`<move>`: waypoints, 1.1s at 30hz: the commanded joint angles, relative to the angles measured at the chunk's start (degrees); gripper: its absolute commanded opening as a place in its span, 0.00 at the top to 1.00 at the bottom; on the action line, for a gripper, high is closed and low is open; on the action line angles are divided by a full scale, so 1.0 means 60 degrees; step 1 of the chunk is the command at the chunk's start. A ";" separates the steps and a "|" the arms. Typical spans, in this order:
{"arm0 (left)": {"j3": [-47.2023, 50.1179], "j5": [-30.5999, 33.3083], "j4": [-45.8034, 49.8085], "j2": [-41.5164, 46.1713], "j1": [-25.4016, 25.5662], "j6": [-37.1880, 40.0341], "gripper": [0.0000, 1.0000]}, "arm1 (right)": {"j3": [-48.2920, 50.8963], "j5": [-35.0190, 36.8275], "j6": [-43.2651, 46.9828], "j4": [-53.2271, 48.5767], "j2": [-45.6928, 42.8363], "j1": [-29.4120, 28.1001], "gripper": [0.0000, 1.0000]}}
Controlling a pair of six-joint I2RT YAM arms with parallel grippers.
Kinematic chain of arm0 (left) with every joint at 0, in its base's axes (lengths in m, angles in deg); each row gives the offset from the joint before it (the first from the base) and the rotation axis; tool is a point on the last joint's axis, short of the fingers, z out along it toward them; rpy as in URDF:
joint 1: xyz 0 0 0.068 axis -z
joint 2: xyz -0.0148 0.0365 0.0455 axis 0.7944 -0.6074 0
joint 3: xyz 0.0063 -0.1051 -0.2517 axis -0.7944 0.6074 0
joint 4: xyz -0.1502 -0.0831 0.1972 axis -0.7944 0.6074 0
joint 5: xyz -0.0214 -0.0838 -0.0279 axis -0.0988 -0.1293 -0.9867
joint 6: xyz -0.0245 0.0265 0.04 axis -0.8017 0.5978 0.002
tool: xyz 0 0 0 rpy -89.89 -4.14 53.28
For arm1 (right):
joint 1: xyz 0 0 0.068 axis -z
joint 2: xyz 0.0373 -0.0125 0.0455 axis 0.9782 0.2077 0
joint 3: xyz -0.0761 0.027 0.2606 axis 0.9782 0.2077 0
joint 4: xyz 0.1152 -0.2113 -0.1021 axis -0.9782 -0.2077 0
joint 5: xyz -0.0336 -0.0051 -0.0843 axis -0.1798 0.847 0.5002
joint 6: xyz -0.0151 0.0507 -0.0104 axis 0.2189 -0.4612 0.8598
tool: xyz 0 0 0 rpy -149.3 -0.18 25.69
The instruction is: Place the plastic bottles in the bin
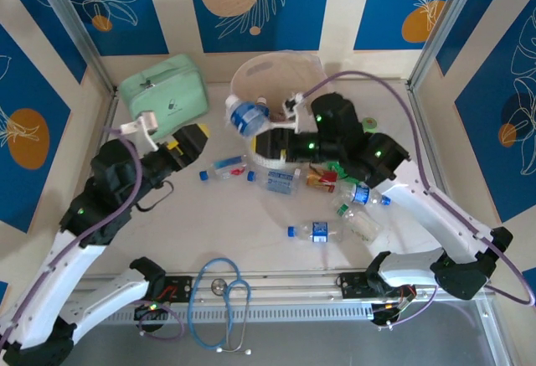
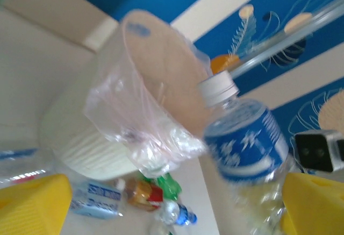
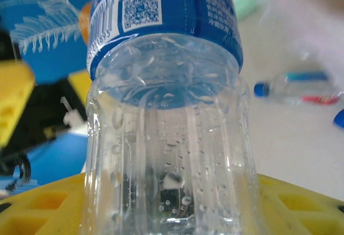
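The right gripper carries the bottle, still at the bin's near rim, outward over the bin's opening (image 1: pixel 280 79) next and releases it.
A clear plastic bottle (image 1: pixel 247 117) with a blue label and white cap hangs tilted by the near left rim of the bin (image 1: pixel 251 69). My right gripper (image 1: pixel 258 131) is shut on its lower body, and the right wrist view shows that bottle (image 3: pixel 166 138) between the yellow fingers (image 3: pixel 301 203). My left gripper (image 1: pixel 199 136) is open just left of it, its yellow fingertips (image 2: pixel 32 203) wide apart, with the bottle (image 2: pixel 244 138) near the right one. The cream bin (image 2: pixel 80 138) has a clear liner (image 2: pixel 140 116). Several bottles (image 1: pixel 276 180) lie on the table, one of them green (image 2: pixel 171 185).
A mint-green zip case (image 1: pixel 163 90) lies left of the bin. A small dark cylinder with a green top (image 1: pixel 368 123) stands to the bin's right. A stethoscope (image 1: pixel 222 299) lies at the near edge between the arm bases. Blue-patterned walls close in the table.
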 commanded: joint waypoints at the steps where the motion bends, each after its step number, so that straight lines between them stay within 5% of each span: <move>1: 0.0218 0.1008 0.1625 -0.0218 -0.0090 0.0469 0.00 | -0.1032 0.0302 0.0611 -0.0539 0.0398 0.0707 0.43; 9: 0.1299 0.0052 0.0925 -0.0392 -0.0088 -0.0144 0.01 | -0.3104 0.1298 0.1370 -0.1478 0.1780 0.2178 0.43; 17: 0.1180 0.0121 0.1097 -0.0583 -0.0092 0.0137 0.01 | -0.3503 0.1222 0.1703 -0.1638 0.2768 0.3131 0.43; 24: 0.1358 0.0052 0.1011 -0.0649 -0.0097 0.0099 0.02 | -0.3723 0.1296 0.1778 -0.1900 0.3232 0.3637 0.24; 33: 0.1395 0.0008 0.0988 -0.0718 -0.0097 0.0056 0.03 | -0.3775 0.1467 0.1813 -0.2192 0.2576 0.3928 0.19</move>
